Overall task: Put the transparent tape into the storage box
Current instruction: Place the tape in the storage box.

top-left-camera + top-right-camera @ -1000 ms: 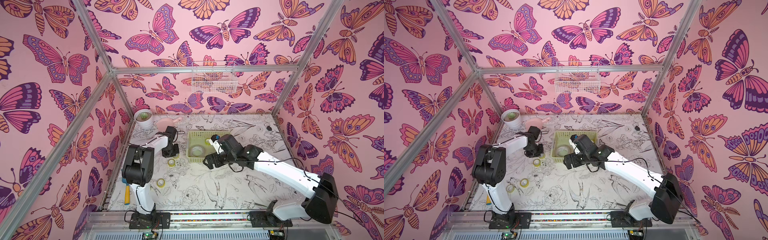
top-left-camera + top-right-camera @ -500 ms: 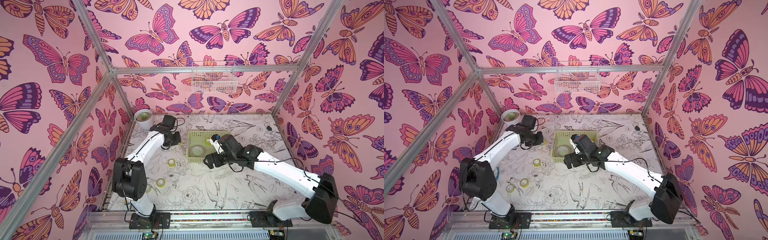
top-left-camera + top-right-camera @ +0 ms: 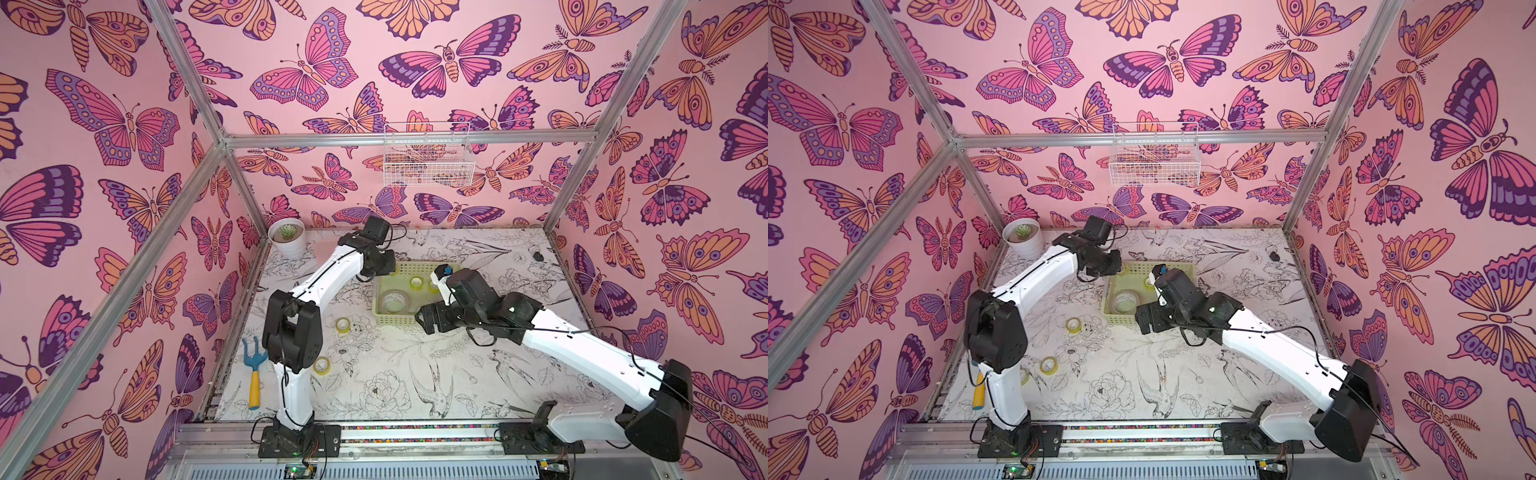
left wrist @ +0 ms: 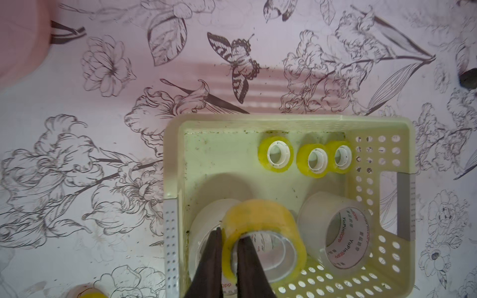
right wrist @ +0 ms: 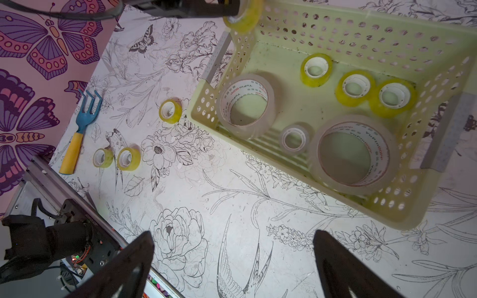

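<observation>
The box's bottom is bare below, beside the small yellow rolls; my left gripper will carry the tape point(image 4: 263, 232) over there, lower and release next.
My left gripper point(image 4: 231, 233) is shut on a yellow-tinted transparent tape point(image 4: 263, 232), one finger through its core and one outside. It hangs above the left end of the storage box point(image 4: 258, 118), a pale yellow-green perforated basket. The right wrist view shows this tape point(image 5: 244, 16) over the box's wall point(image 5: 335, 25). Several rolls lie inside the box, small yellow ones and large clear ones. In both top views the left gripper point(image 3: 388, 266) point(image 3: 1119, 268) is at the box's left rim point(image 3: 397, 322). My right gripper point(image 5: 232, 237) stands open and empty above the table by the box's front corner.
Three small yellow rolls lie on the table left of the box point(image 5: 170, 111) point(image 5: 128, 158) point(image 5: 102, 158). A blue garden fork with a yellow handle point(image 3: 254, 374) lies by the left wall. A potted succulent point(image 3: 287, 237) stands at the back left. A white wire basket point(image 3: 428, 160) hangs on the back wall.
My left arm has risen from the table beside the loose rolls and swung right, carrying the roll over the box's left end. The right arm has shifted a little to the right.
</observation>
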Controlling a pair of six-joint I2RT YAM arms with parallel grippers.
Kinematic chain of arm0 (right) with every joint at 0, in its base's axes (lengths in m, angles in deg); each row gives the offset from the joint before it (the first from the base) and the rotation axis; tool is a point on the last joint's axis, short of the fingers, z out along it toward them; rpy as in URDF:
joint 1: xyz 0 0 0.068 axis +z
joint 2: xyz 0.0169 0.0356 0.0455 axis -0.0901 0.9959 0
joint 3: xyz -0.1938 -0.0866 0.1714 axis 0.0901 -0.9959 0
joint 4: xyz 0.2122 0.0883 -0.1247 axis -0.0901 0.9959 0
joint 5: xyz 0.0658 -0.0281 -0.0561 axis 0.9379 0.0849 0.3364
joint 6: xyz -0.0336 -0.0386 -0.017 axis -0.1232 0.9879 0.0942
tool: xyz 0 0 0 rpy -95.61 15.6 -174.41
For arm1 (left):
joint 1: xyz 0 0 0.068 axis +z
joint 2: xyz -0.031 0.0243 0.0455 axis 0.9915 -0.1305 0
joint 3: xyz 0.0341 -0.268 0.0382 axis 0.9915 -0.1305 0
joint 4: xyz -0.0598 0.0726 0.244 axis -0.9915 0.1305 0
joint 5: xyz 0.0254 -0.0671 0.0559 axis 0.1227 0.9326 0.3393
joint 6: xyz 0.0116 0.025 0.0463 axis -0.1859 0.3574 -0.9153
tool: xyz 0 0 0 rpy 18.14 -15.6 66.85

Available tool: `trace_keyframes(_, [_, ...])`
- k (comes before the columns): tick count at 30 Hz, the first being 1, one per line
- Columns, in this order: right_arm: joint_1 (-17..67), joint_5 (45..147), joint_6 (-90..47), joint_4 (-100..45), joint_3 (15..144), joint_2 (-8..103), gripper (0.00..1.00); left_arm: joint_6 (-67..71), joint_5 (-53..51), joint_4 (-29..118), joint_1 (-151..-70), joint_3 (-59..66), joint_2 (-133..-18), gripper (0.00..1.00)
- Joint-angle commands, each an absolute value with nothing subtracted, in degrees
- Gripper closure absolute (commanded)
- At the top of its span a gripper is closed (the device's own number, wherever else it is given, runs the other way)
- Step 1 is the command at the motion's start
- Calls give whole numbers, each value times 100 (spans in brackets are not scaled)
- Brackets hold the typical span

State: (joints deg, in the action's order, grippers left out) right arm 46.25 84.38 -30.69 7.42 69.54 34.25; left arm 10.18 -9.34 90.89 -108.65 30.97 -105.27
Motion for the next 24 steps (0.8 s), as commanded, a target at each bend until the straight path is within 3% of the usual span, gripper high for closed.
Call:
trace_keyframes(1, [4642,8185,-3201,961,6801,3235,1,888,-1168,9347,-10973,3411,-10916,99])
trace_keyframes(24, [4616,7875,-3335,1251,6617,2877,1,971,-1488,9624,-11177,5212,-13257,100])
